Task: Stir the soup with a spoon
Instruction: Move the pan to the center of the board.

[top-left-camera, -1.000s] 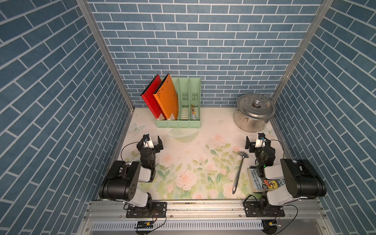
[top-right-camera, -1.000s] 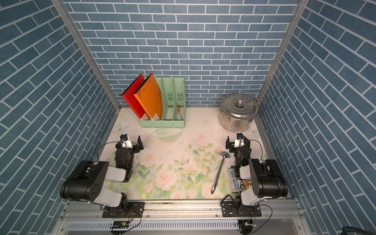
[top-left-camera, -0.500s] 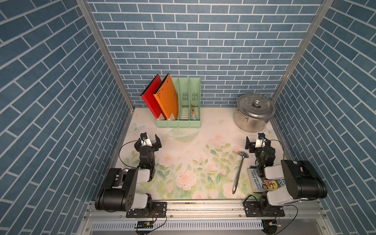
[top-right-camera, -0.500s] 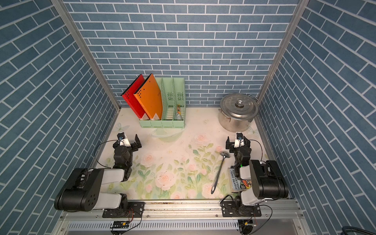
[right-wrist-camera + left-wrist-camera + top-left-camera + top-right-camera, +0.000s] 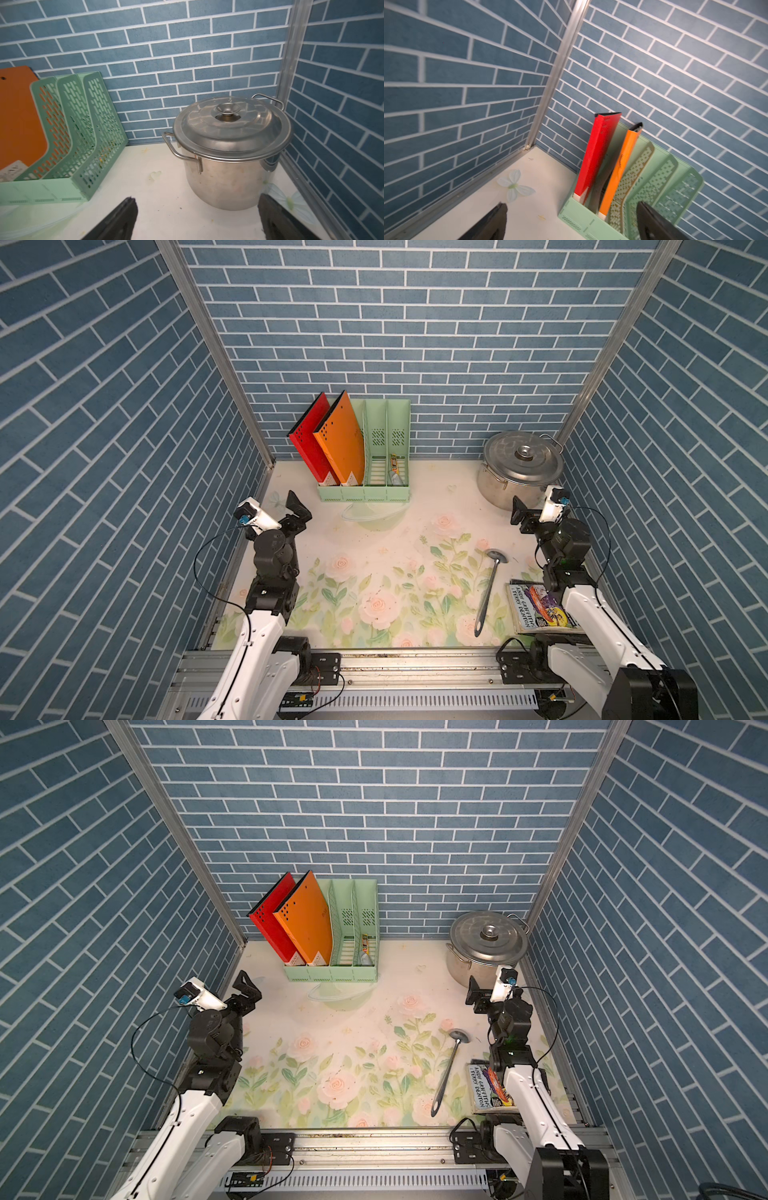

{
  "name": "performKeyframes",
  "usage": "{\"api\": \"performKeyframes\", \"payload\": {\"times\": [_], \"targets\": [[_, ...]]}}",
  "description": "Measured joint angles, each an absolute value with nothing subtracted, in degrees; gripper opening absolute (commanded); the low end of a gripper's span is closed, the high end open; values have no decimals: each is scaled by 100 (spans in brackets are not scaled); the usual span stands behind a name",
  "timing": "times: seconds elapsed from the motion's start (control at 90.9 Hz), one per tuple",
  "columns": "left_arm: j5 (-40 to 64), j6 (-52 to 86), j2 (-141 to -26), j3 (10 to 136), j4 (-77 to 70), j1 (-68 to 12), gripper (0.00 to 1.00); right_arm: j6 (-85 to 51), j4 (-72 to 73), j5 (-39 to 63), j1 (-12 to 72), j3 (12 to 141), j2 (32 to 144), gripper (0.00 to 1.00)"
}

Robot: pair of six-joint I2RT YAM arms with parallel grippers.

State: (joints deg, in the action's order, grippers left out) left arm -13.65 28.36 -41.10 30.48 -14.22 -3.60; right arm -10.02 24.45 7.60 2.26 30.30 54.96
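My right gripper reaches outward next and turns its open fingers to close on the pot's rack-side handle (image 5: 493, 475) (image 5: 180, 152), which lies outward of it, jutting past the lid.
The spoon (image 5: 488, 589) (image 5: 451, 1069) lies flat on the floral mat at the right, bowl toward the back, handle toward the front edge. The steel pot (image 5: 519, 472) (image 5: 486, 948) (image 5: 228, 155) stands in the back right corner with its lid on, so the soup is hidden. My right gripper (image 5: 536, 514) (image 5: 490, 996) (image 5: 197, 197) hovers open just in front of the pot, facing it, with nothing between the fingers. Far off at the left, my left gripper (image 5: 278, 514) (image 5: 228, 998) (image 5: 571, 204) is open and empty, pointing at the back left corner.
A green file rack (image 5: 365, 489) (image 5: 591, 216) (image 5: 62, 187) with a red and an orange folder stands at the back middle, with a clear plastic sheet (image 5: 370, 514) in front of it. A book (image 5: 536, 610) lies at the front right, partly under my right arm. Brick walls close three sides.
Both arms have unfolded and risen. The left gripper has swung toward the back left corner. The right gripper has moved closer to the pot. The spoon has not moved.
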Motion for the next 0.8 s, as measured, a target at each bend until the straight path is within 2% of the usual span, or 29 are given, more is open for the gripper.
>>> {"api": "performKeyframes", "payload": {"times": [0.176, 0.374, 0.572, 0.803], "targets": [[840, 3107, -4558, 3317, -642, -362, 100, -1009, 893, 1181, 364, 4466, 5992, 76], [2475, 3415, -4921, 3153, -362, -543, 100, -620, -405, 683, 690, 6569, 7529, 68], [2965, 3509, -4860, 3057, -364, -705, 100, 113, -1518, -145, 1275, 7990, 9059, 68], [2963, 3511, -4805, 3006, -237, -716, 100, 810, -2410, -987, 1723, 8766, 9968, 64]]}}
